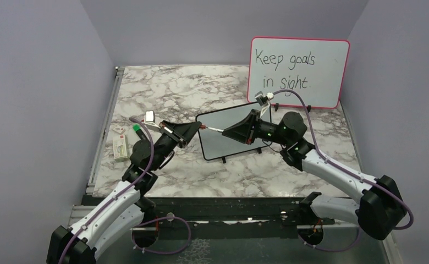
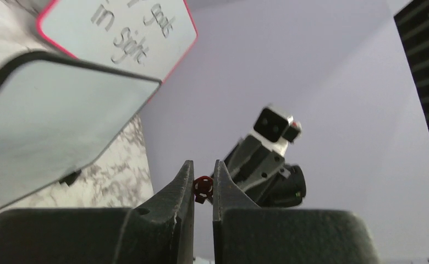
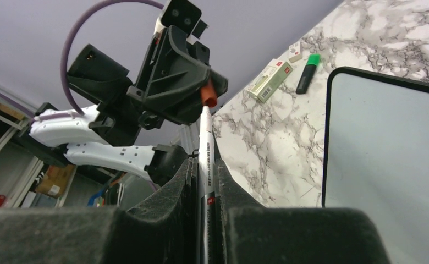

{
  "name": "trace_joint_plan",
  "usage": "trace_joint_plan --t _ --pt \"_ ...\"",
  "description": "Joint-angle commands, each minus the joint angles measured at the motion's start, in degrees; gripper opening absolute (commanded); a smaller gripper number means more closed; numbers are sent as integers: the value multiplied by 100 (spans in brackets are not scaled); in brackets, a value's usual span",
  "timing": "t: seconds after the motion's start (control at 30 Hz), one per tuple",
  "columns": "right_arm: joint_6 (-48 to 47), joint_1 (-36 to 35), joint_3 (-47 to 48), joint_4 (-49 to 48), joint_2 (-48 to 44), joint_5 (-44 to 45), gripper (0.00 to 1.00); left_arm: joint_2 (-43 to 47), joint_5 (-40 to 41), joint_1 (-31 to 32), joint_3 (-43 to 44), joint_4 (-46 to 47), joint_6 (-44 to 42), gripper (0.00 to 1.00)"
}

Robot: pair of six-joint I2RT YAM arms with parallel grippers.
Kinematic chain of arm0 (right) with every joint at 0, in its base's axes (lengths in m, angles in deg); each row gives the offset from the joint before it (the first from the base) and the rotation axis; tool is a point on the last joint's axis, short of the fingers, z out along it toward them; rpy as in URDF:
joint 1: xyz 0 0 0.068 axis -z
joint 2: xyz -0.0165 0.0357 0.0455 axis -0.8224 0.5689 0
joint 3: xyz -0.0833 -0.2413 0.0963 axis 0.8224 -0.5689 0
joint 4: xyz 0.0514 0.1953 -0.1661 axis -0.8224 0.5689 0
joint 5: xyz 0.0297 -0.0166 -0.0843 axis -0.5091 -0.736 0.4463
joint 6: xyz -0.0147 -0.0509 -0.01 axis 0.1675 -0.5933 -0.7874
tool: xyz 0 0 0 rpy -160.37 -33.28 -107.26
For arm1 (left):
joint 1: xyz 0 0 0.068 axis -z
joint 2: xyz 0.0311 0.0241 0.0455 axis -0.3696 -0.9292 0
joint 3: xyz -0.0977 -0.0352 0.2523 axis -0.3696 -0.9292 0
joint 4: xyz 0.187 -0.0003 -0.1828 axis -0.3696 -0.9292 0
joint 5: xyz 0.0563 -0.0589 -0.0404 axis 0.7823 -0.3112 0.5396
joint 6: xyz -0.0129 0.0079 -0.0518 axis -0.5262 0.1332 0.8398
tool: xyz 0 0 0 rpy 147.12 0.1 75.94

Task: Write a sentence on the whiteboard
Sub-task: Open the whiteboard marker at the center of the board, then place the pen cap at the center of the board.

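Observation:
Next, my left gripper needs to pull left in the top view and down and release the marker's cap, as bare tabletop beside the whiteboard lies below it, that way.
The whiteboard (image 1: 223, 144), black-framed, stands tilted at the table's middle, and no writing shows on it. It also shows in the left wrist view (image 2: 53, 121) and the right wrist view (image 3: 388, 165). A white marker (image 1: 215, 130) spans the gap between the two grippers in front of the board. My right gripper (image 1: 227, 132) (image 3: 205, 162) is shut on the marker's barrel (image 3: 205, 137). My left gripper (image 1: 197, 128) (image 2: 203, 165) is shut on its reddish-brown cap (image 2: 203, 188) (image 3: 208, 94), which sits at the barrel's end.
The pink-framed board (image 1: 300, 69) reading "Keep goals in sight" stands at the back right. A green highlighter (image 1: 137, 128), a small box (image 1: 120, 147) and a small card (image 1: 116, 130) lie at the table's left edge. Purple walls enclose the table.

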Motion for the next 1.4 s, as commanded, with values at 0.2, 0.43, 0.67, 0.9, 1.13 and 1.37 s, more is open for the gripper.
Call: trace_joint_plan --t 0.2,0.43,0.67,0.9,1.13,1.37 --pt "-1001 111 -27 1452 -799 -112 0 243 1322 -136 -17 -507 -777 0" --pt "-2227 116 571 3311 -1150 894 0 -146 1694 -136 1173 -2649 -2820 0" --pt "-3091 117 931 4400 -1381 1774 1 -789 2136 -145 2172 -4089 -4143 0" --pt "-3489 114 898 4628 -1654 2249 0 -1549 1909 -249 2883 -4899 -4891 0" --pt "-3822 113 830 4762 -1896 2794 0 -2398 1622 -646 3256 -5407 -5188 0" --pt "-3921 113 733 4800 -2058 2988 1 -3340 1021 -1257 3313 -5532 -5440 0"
